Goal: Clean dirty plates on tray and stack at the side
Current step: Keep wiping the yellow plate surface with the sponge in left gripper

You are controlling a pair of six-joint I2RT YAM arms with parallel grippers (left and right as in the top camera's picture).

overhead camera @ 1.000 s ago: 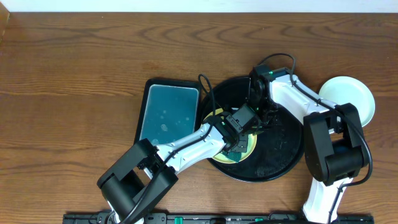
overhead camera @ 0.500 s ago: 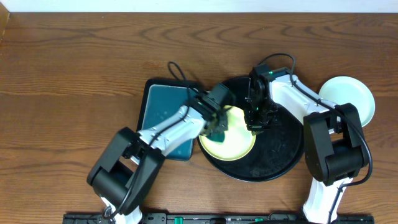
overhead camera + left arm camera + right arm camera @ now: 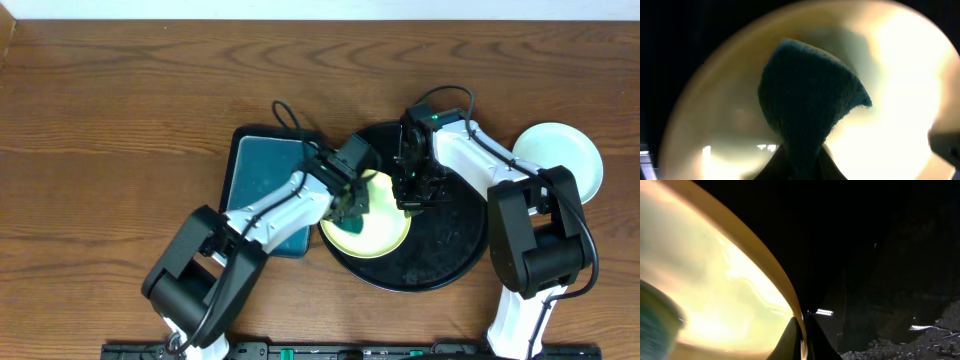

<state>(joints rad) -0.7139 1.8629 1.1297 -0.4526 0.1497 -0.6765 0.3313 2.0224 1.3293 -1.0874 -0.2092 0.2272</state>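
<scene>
The teal tray's bottom lies clear beside the plate, so after one more wipe across the plate my left gripper should lift, move over the tray's bottom and lower to release the sponge (image 3: 810,107).
A pale yellow plate (image 3: 378,225) lies on the round black tray (image 3: 450,250). My left gripper (image 3: 353,207) is shut on a sponge (image 3: 810,107), teal side out, and presses it on the plate's left part (image 3: 890,100). My right gripper (image 3: 412,196) is shut on the plate's right rim (image 3: 767,265), one finger on each side of the edge. A pale mint-white plate (image 3: 565,158) sits on the wood tabletop (image 3: 120,120) to the right of the black tray. A third plate is not in view.
A rectangular teal tray (image 3: 262,180) lies just left of the black tray, under my left arm. Cables loop above both wrists. Crumbly dark residue (image 3: 900,347) shows on the black tray's floor.
My left gripper swung with the sponge from the plate's middle to its left edge a second ago, uncovering the plate. It has barely shifted since. My right gripper has stayed put.
</scene>
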